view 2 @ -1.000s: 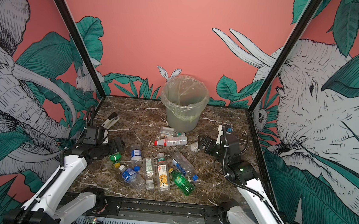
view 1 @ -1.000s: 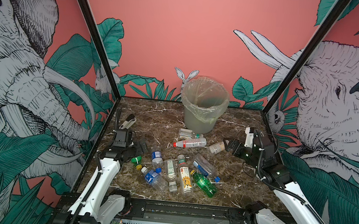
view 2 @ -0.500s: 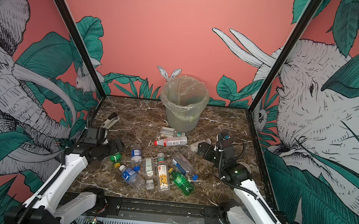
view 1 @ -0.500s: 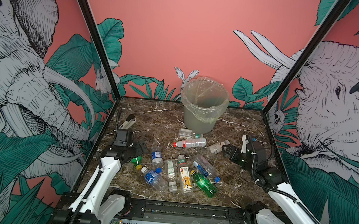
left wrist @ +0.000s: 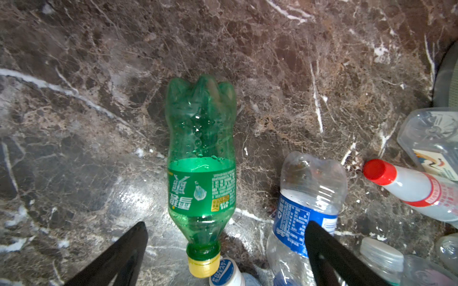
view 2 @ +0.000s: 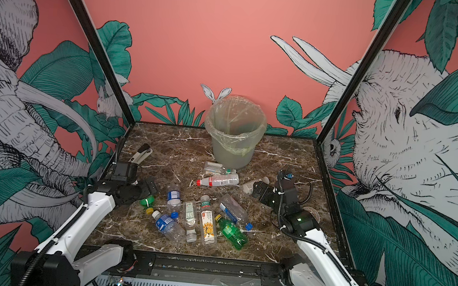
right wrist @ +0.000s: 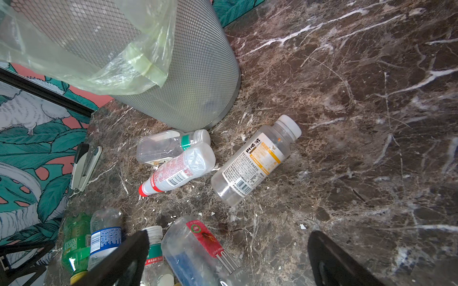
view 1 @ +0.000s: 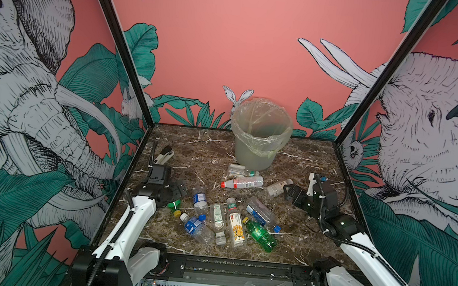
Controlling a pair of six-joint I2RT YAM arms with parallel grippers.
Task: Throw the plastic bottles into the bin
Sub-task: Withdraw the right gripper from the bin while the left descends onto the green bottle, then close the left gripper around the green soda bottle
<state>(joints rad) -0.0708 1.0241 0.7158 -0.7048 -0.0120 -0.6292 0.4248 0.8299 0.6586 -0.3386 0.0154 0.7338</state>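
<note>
The left gripper will come down open on the green bottle next, over its labelled middle (left wrist: 201, 191), and close there. The marble is bare on either side of the bottle's body, so both fingers have room.
Several plastic bottles lie on the marble table in both top views. The bin (view 1: 260, 140) (view 2: 234, 138) stands at the back middle, lined with a clear bag. My left gripper (view 1: 181, 190) (left wrist: 226, 224) is open over a green bottle (left wrist: 200, 161) (view 1: 173, 205). The bottle's yellow-capped neck lies between the fingers, untouched. My right gripper (view 1: 288, 192) (right wrist: 229, 232) is open and empty, just right of a white-capped bottle (view 1: 277, 187) (right wrist: 255, 163). A red-capped bottle (view 1: 242, 182) (right wrist: 178, 170) lies in front of the bin.
A white-and-black stapler (view 1: 164, 155) (right wrist: 84, 166) lies at the back left by the wall. A blue-labelled bottle (left wrist: 307, 205) lies close under one left finger. A second green bottle (view 1: 261, 234) and more bottles are clustered at the front middle. Printed walls enclose three sides.
My right gripper has dropped and moved a little left, closer to the white-capped bottle. The left arm has barely moved. Both grippers stayed open.
</note>
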